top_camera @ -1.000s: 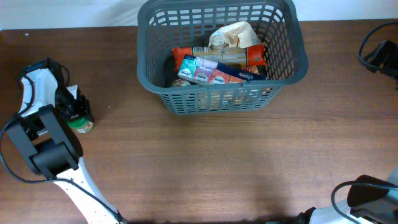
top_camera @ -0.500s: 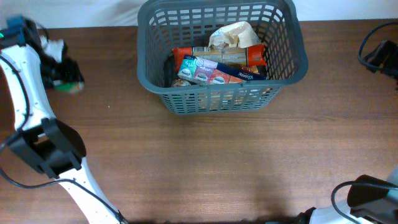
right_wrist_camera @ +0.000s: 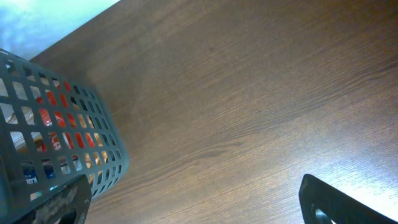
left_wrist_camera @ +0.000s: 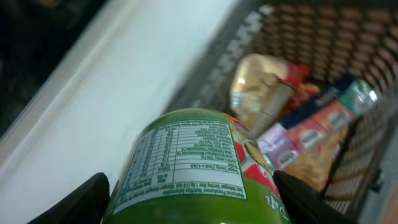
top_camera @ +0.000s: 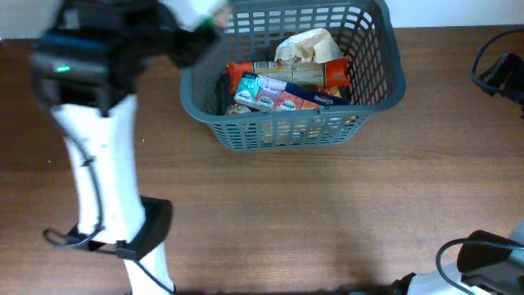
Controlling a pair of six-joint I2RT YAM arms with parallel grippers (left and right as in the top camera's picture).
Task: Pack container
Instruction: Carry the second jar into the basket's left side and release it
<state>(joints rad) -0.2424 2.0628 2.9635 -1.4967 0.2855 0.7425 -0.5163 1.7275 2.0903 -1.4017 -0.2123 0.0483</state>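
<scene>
My left gripper will next carry the green can point(left_wrist_camera: 199, 162) over the basket's rim and down into the open gap beside the red packet's end.
The container point(top_camera: 286, 129) is a dark grey lattice basket at the back middle of the table. It holds a beige bag point(top_camera: 307, 45), a red packet point(top_camera: 244, 75) and a teal and blue pack point(top_camera: 278, 92). My left gripper point(left_wrist_camera: 193, 202) is shut on a green can point(left_wrist_camera: 199, 162) with a white nutrition label. It holds the can in the air by the basket's far left corner point(left_wrist_camera: 211, 68). In the overhead view the left arm point(top_camera: 98, 57) is blurred and hides the can. My right gripper point(right_wrist_camera: 199, 208) is open and empty over bare table, right of the basket point(right_wrist_camera: 56, 124).
The wooden table point(top_camera: 286, 213) stretches in front of the basket. Black cables point(top_camera: 499, 74) lie at the right edge. The right arm's base point(top_camera: 483, 256) sits at the bottom right. A white surface runs behind the table's back edge.
My left arm has lifted the green can from the table's left side and swung it up and right to the basket's far left corner. The right arm has not moved.
</scene>
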